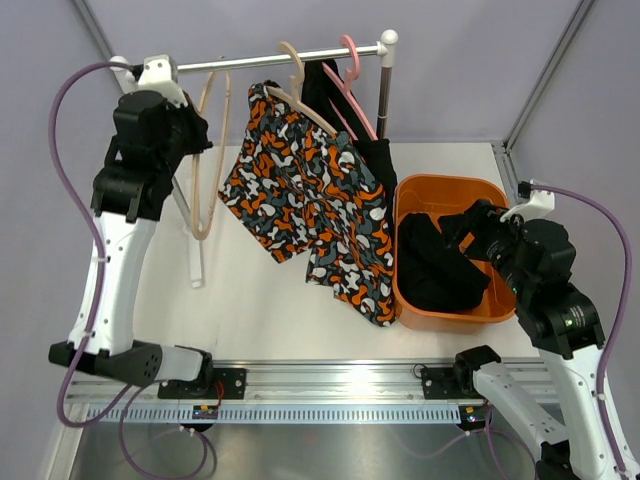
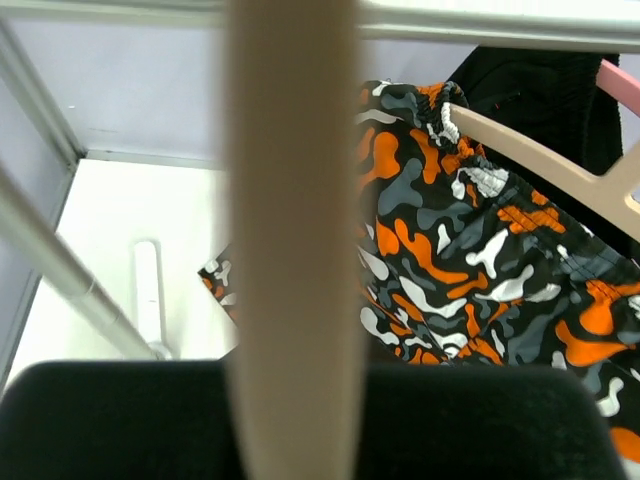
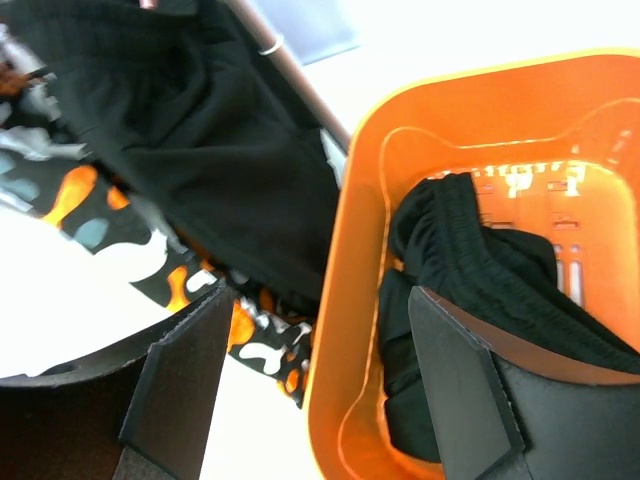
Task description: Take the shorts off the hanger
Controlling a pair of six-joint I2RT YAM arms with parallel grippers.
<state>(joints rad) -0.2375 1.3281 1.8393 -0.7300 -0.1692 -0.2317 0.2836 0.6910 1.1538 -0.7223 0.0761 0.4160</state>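
Note:
The robot's left gripper should move outward next, hang the empty beige hanger on the bare part of the bar there and let it go.
The camouflage shorts [image 1: 310,200], orange, white, grey and black, hang on a beige hanger [image 1: 300,105] on the rail [image 1: 260,60]. They also show in the left wrist view [image 2: 470,260]. One pair of black shorts [image 1: 325,90] hangs behind them on a pink hanger [image 1: 350,60]. Another black pair [image 1: 435,265] lies in the orange basket [image 1: 450,183]. My left gripper [image 1: 195,135] is up at an empty beige hanger [image 2: 295,200]; its jaws are hidden. My right gripper [image 3: 320,380] is open and empty, held high above the black shorts in the basket [image 3: 360,250].
The rack's upright pole [image 1: 385,95] stands just behind the basket. A slanted rack leg [image 2: 70,275] and white foot [image 1: 197,265] are at the left. Grey walls close in the table at the back and sides.

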